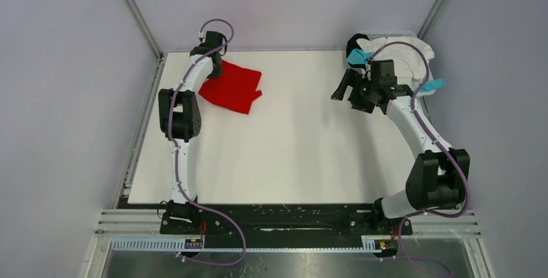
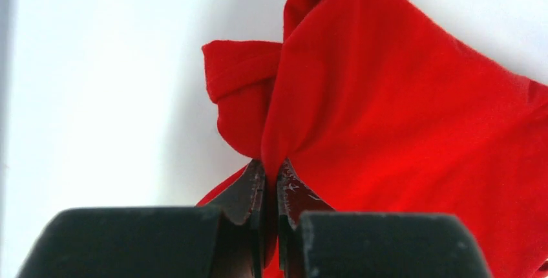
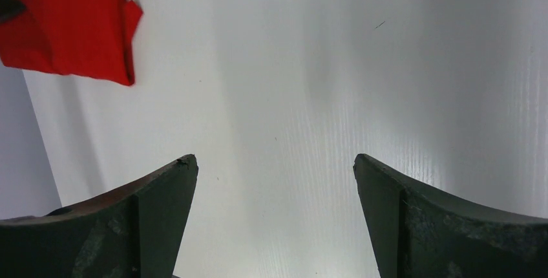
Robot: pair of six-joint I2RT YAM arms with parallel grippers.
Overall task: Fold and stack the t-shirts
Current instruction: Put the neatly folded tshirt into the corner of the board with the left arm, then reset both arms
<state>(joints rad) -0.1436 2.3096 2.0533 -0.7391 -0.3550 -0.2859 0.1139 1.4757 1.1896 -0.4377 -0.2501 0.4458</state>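
Bare table remains at the table's far corner. My left gripper will slide the red t-shirt outward and to the left in the top view, toward that corner, and release it.
The red t-shirt lies folded at the far left of the white table. My left gripper is shut on its far left edge; in the left wrist view the cloth is pinched between the closed fingers. The shirt's corner also shows in the right wrist view. My right gripper is open and empty above the table's far right, its fingers wide apart. White, teal and black shirts are heaped at the far right corner.
A white lattice basket holds the heap at the far right corner; a teal piece hangs over its near side. Grey walls and metal frame posts close in the table on the left, back and right.
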